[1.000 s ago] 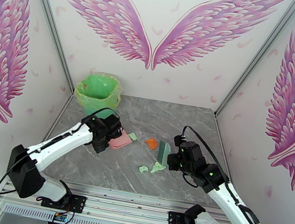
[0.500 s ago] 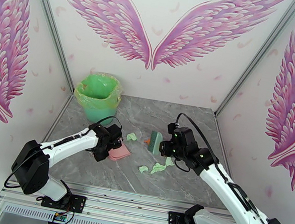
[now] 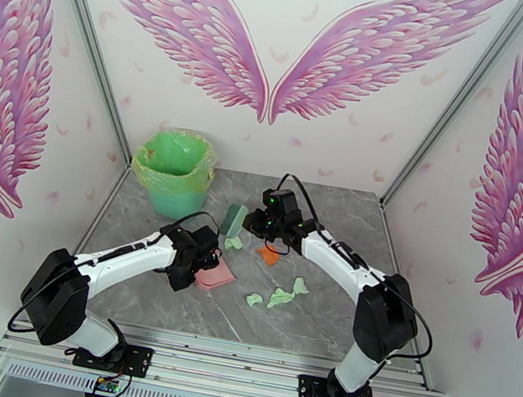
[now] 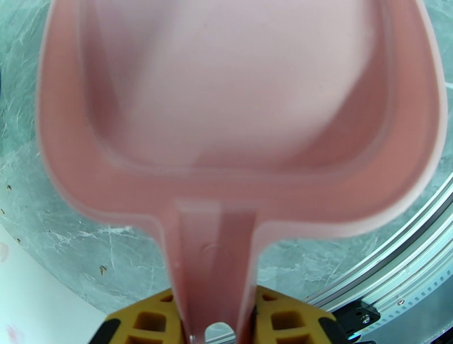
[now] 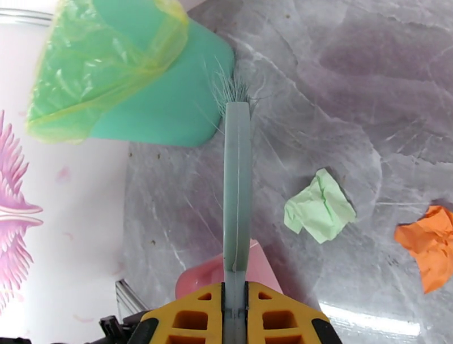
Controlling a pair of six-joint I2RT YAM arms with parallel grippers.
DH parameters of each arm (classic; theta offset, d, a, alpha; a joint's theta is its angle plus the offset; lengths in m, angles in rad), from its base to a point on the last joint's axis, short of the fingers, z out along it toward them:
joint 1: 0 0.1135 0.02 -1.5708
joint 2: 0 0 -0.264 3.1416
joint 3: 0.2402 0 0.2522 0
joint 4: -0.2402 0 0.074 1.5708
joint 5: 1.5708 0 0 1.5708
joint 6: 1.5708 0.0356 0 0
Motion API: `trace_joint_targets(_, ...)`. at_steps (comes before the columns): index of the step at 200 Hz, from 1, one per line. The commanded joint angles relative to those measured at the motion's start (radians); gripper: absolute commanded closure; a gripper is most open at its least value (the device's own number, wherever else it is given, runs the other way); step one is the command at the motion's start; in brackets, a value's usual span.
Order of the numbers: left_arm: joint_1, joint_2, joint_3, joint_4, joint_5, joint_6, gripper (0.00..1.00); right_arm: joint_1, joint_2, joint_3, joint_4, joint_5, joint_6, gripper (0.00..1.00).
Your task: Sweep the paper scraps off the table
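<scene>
The grey table is right below my left gripper. My left gripper should move slightly down and toward the front green scraps next, then let go of the dustpan's handle.
My left gripper (image 3: 199, 262) is shut on the handle of a pink dustpan (image 3: 215, 274) that rests on the grey table (image 3: 340, 208); the pan (image 4: 226, 113) looks empty, its handle held at my left gripper (image 4: 212, 325). My right gripper (image 3: 255, 225) is shut on a green brush (image 3: 234, 220), just beyond the pan. Beside the brush (image 5: 236, 186), bristles away from the camera, lies a pale green paper scrap (image 5: 320, 206) with an orange one (image 5: 433, 246) to its right. From above: green scrap (image 3: 234, 243), orange scrap (image 3: 269, 253), three green scraps (image 3: 278, 297) nearer the front.
A green bin with a yellow-green liner (image 3: 174, 169) stands at the table's far left corner, close behind the brush (image 5: 153, 85). Metal frame posts and winged wall panels close in the table on three sides. A metal rail (image 3: 236, 351) runs along the near edge.
My right arm has swung the brush from just right of the table's middle to just left of it, past the orange scrap. The left gripper has drawn the dustpan slightly nearer and rightward.
</scene>
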Motion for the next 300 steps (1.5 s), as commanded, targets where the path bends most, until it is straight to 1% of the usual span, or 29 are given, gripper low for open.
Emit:
trace_joint_targets(1,0.000,0.060,0.005,0.035,0.010,0.002,0.74,-0.002,0.040,0.020,0.077,-0.041,0.057,1.00)
trace_joint_targets(29,0.000,0.106,-0.005,0.068,0.035,-0.001,0.74,-0.003,0.062,-0.015,0.094,-0.038,0.054,1.00)
trace_joint_targets(74,0.000,0.103,-0.028,0.102,0.038,-0.001,0.72,-0.018,0.056,-0.077,0.086,-0.021,0.019,1.00)
trace_joint_targets(104,0.002,0.083,-0.032,0.108,0.032,-0.001,0.71,-0.056,0.023,-0.193,0.145,-0.056,0.037,1.00)
trace_joint_targets(131,0.001,0.073,-0.033,0.112,0.025,-0.003,0.70,-0.078,-0.040,-0.297,0.157,-0.061,0.023,1.00)
trace_joint_targets(160,0.000,0.076,-0.035,0.118,0.021,-0.003,0.69,-0.113,-0.148,-0.424,0.138,-0.050,-0.007,1.00)
trace_joint_targets(193,-0.001,0.084,-0.039,0.131,0.023,-0.003,0.69,-0.192,-0.301,-0.557,0.092,-0.035,-0.051,1.00)
trace_joint_targets(214,-0.001,0.088,-0.033,0.131,0.018,0.002,0.69,-0.239,-0.402,-0.592,0.063,-0.073,-0.099,1.00)
trace_joint_targets(231,-0.001,0.088,-0.031,0.130,0.013,0.002,0.69,-0.249,-0.465,-0.557,-0.008,-0.134,-0.212,1.00)
trace_joint_targets(252,-0.001,0.087,-0.033,0.129,0.004,-0.001,0.69,-0.250,-0.527,-0.465,-0.181,-0.213,-0.377,1.00)
trace_joint_targets(272,-0.001,0.080,-0.030,0.131,0.001,-0.004,0.69,-0.249,-0.582,-0.400,-0.355,-0.274,-0.495,1.00)
trace_joint_targets(285,-0.003,0.076,-0.029,0.133,0.001,-0.009,0.69,-0.244,-0.620,-0.392,-0.441,-0.293,-0.529,1.00)
trace_joint_targets(300,-0.007,0.077,-0.027,0.132,0.000,-0.012,0.69,-0.227,-0.675,-0.439,-0.461,-0.316,-0.506,1.00)
